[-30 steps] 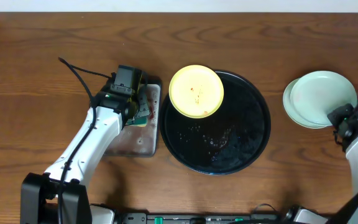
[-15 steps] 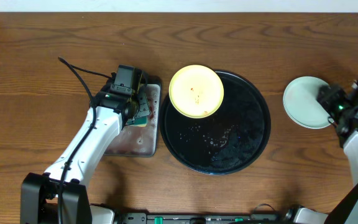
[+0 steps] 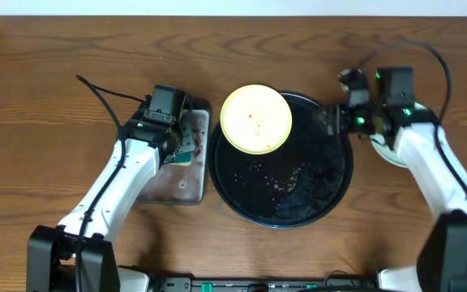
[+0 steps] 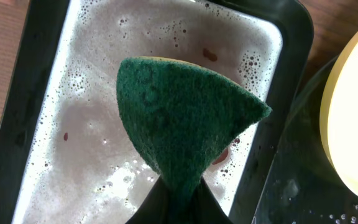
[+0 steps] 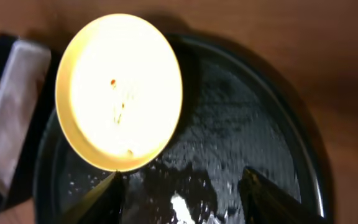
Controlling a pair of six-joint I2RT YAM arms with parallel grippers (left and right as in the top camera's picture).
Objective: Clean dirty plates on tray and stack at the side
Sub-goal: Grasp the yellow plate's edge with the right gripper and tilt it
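My right gripper will move down and to the left in the overhead view next, onto the yellow plate's facing rim, because the plate's surface is dirty with red specks.
The pale yellow plate rests tilted on the upper left rim of the round black tray and carries a few red specks. In the right wrist view the same plate lies ahead and to the left, above the wet tray. My right gripper hovers over the tray's upper right part, open, with nothing between its fingers. The mint-green plates are mostly hidden under the right arm. My left gripper is shut on a green sponge.
A rectangular grey metal tray with soapy water lies left of the black tray, under the sponge. Red drops float in it. The left arm's cable loops over the wood table.
The right gripper opened, left the mint-green plates at the table's right side and swung left over the black tray. The left arm and sponge stayed still.
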